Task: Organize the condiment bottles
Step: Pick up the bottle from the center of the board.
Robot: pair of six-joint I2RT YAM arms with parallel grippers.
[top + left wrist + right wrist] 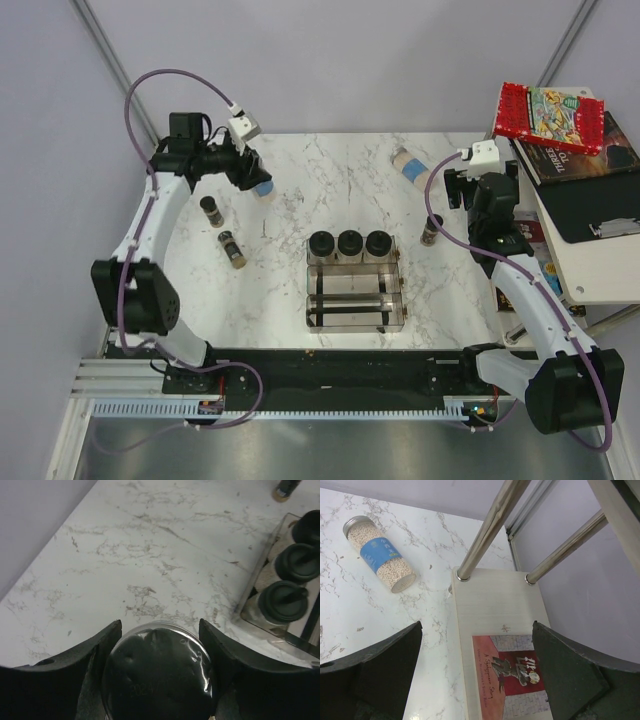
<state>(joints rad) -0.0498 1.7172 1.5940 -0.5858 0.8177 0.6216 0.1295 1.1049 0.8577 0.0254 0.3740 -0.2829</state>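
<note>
I should next move my left gripper back over the rack's empty middle section (324,284), since that is to its right in the top view, then down to release the bottle.
My left gripper (254,180) is shut on a blue-labelled bottle (263,188) at the back left of the table. In the left wrist view its dark round end (159,672) fills the gap between the fingers (100,647). A second blue-labelled bottle (410,165) (380,555) lies on its side at the back right. Three black-lidded jars (350,244) (286,601) stand in the far compartment of the clear rack (355,318). Slim brown spice bottles: one upright (211,210), one lying (232,250), one upright at the right (431,230). My right gripper (465,185) (476,627) stands open and holds nothing.
A side shelf (585,265) at the right edge carries a stack of books (550,115). The right gripper hangs over a low wooden board (490,600) with a red book (515,680) on it, beside two metal legs (490,530). The rack's rim (250,592) lies close to the right of the left gripper.
</note>
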